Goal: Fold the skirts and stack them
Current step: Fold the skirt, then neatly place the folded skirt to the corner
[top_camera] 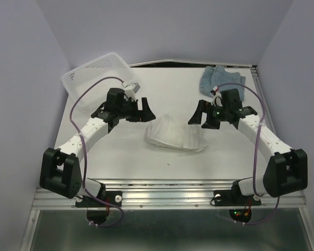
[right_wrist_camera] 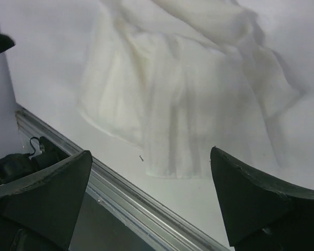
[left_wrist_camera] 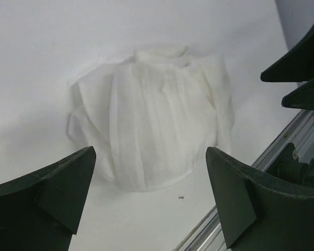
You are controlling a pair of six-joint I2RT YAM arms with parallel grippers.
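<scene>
The left gripper moves down and back onto the white skirt's near corner (top_camera: 150,140) (left_wrist_camera: 129,183) on its side next, since its open fingers still hang clear of the cloth.
The white ruffled skirt (top_camera: 175,134) lies crumpled in the middle of the table; it also shows in the left wrist view (left_wrist_camera: 151,141) and the right wrist view (right_wrist_camera: 193,99). The blue-grey skirt (top_camera: 221,81) lies loosely folded at the far right, behind the right arm. My left gripper (top_camera: 141,111) is open and empty, held above the table just left of the white skirt. My right gripper (top_camera: 201,116) is open and empty, just right of the white skirt. Neither touches the white skirt.
A white mesh basket (top_camera: 96,74) sits tilted at the far left corner. The table's metal front rail (top_camera: 167,191) runs along the near edge, also seen in the right wrist view (right_wrist_camera: 125,196). A tiny dark speck (left_wrist_camera: 181,197) lies near the skirt's hem.
</scene>
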